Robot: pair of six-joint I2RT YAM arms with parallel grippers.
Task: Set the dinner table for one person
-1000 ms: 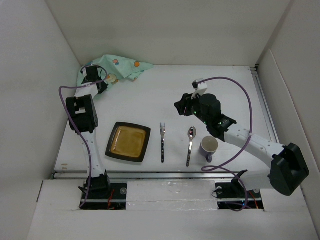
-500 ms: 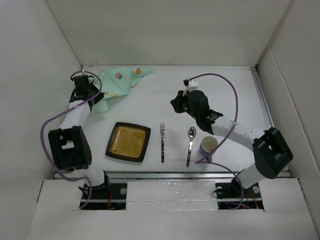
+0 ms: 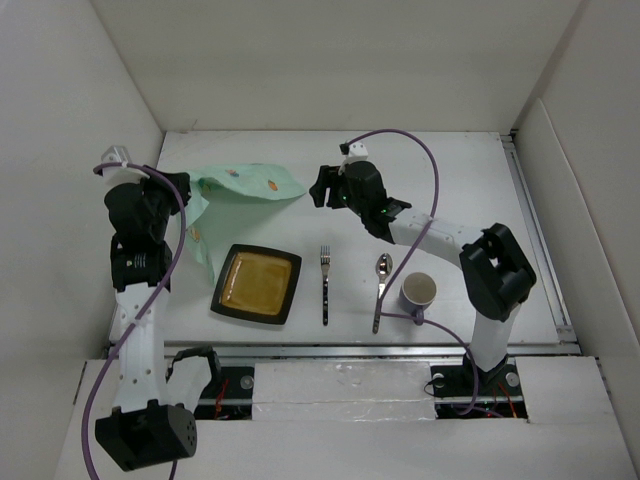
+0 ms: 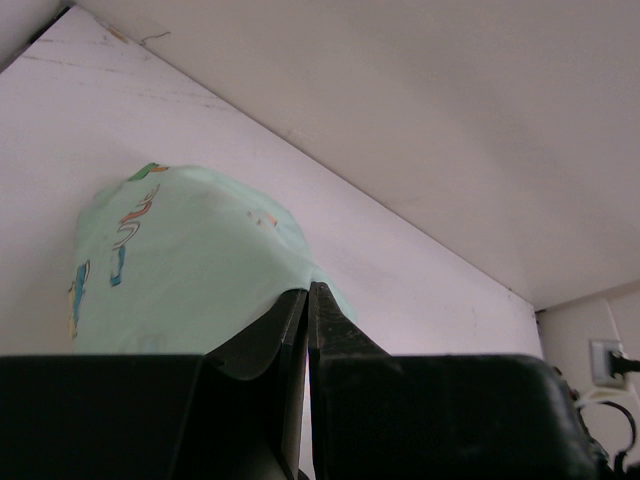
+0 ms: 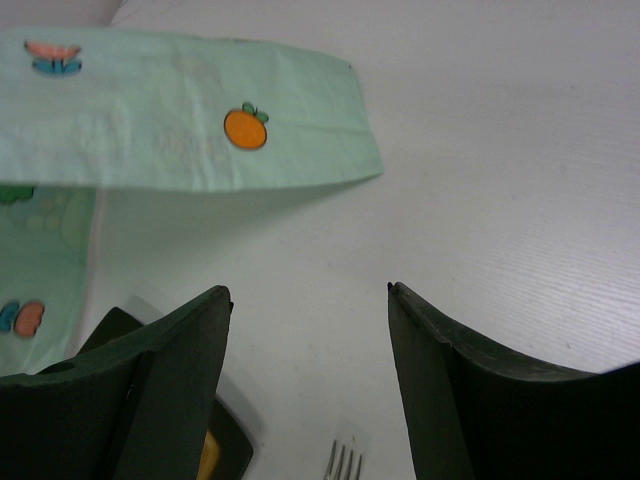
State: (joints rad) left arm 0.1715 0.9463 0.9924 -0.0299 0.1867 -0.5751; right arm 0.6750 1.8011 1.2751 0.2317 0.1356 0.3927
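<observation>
The cloth's loose corner is below the right gripper and to its left in the top view, so the robot needs to lower the open fingers that way onto it.
My left gripper is shut on an edge of the mint-green cartoon-print cloth and holds it up above the white dinner table at the far left. The left wrist view shows the jaws pinched on the cloth. My right gripper is open and empty, just right of the cloth's free corner; the cloth spreads ahead of its jaws. A black square plate with a yellow centre, a fork, a spoon and a mug lie in a row near the front.
White walls enclose the table on the left, back and right. A silver rail runs along the near edge. The fork's tines and a plate corner show below the right jaws.
The left gripper has lifted the cloth and drawn it forward and left, spreading it out. The right gripper has moved left toward the cloth's right corner.
</observation>
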